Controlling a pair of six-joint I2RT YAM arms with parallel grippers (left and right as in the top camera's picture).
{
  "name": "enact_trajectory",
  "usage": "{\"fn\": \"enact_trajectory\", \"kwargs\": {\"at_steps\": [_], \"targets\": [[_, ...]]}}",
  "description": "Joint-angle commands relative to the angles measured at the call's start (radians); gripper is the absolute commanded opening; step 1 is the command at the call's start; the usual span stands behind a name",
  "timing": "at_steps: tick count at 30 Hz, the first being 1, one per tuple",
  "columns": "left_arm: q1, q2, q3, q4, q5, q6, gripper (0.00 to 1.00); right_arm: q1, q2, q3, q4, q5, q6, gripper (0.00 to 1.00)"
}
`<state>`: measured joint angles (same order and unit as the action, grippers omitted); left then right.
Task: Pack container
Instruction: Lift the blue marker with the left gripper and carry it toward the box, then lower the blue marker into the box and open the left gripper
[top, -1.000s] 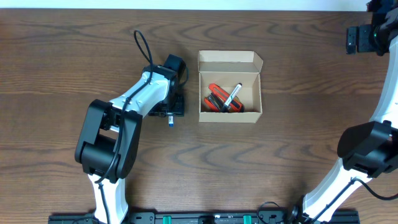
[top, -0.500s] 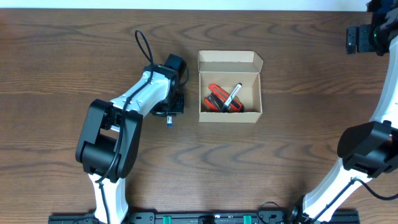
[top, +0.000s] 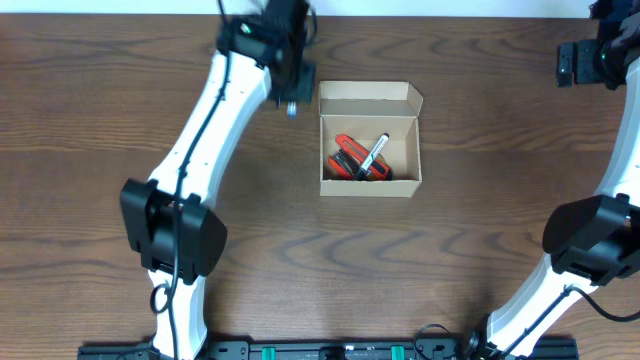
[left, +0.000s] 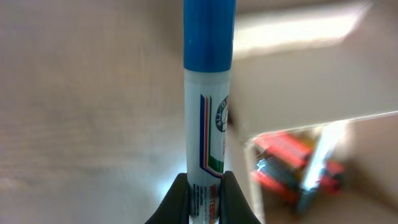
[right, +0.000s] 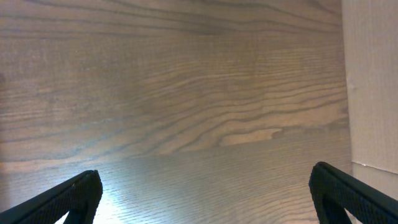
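I should move my left gripper to the right in the overhead view, back and down, over the red object (top: 352, 149) (left: 285, 148), and let go of the gripper's marker where another marker already lies.
The container (top: 368, 183) is a small tan cardboard box, open, with its flap lid (top: 368, 96) standing at the back. Inside lie a red object (top: 350, 160) and a black-and-white marker (top: 375, 153). My left gripper (top: 292, 98) hangs raised just left of the box's back left corner. In the left wrist view that gripper (left: 207, 199) is shut on a white marker with a blue cap (left: 209, 118), and the box's red contents (left: 289, 163) show blurred at the lower right. My right gripper (right: 205, 199) stands open over bare wood, far off at the back right (top: 583, 60).
The dark wooden table (top: 450, 270) spreads all around the box. A pale surface (right: 373, 81) borders the table at the right edge of the right wrist view.
My left gripper shut on the blue-capped marker on the table left of the box, then rose with it toward the box's back left corner. The right arm stayed still.
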<state>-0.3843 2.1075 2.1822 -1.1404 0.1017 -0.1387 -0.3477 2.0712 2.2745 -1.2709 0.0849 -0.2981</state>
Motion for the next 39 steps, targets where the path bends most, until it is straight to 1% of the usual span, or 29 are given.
{"fn": "enact_trajectory", "kwargs": {"at_steps": [1,4,6,12,17,19,23,25,31,37,39], "targets": [[0.001,-0.015,0.166,-0.035,0.045,0.050,0.06,-0.008,0.011,-0.004,-0.001,0.000,0.014,0.99],[-0.005,-0.015,0.247,-0.028,0.150,0.050,0.06,-0.008,0.011,-0.004,-0.001,0.000,0.014,0.99],[-0.021,-0.015,0.255,0.001,0.204,0.045,0.06,-0.008,0.011,-0.004,-0.001,0.000,0.014,0.99],[-0.115,0.034,0.254,0.077,0.209,0.048,0.06,-0.008,0.011,-0.004,-0.001,0.000,0.014,0.99],[-0.169,0.136,0.255,0.074,0.189,0.053,0.06,-0.008,0.011,-0.004,-0.001,0.000,0.014,0.99],[-0.174,0.180,0.255,0.047,0.190,0.053,0.06,-0.008,0.011,-0.004,-0.001,0.000,0.014,0.99],[-0.174,0.260,0.255,-0.061,0.257,0.055,0.06,-0.008,0.011,-0.004,-0.001,0.000,0.014,0.99],[-0.175,0.272,0.254,-0.097,0.262,0.065,0.06,-0.008,0.011,-0.004,0.000,0.000,0.014,0.99],[-0.179,0.254,0.256,-0.200,0.267,0.134,0.06,-0.008,0.011,-0.004,-0.001,0.000,0.014,0.99],[-0.179,0.248,0.256,-0.278,0.394,0.226,0.06,-0.008,0.011,-0.004,-0.001,0.000,0.014,0.99],[-0.179,0.248,0.256,-0.306,0.433,0.283,0.06,-0.008,0.011,-0.004,-0.001,0.000,0.014,0.99]]}}
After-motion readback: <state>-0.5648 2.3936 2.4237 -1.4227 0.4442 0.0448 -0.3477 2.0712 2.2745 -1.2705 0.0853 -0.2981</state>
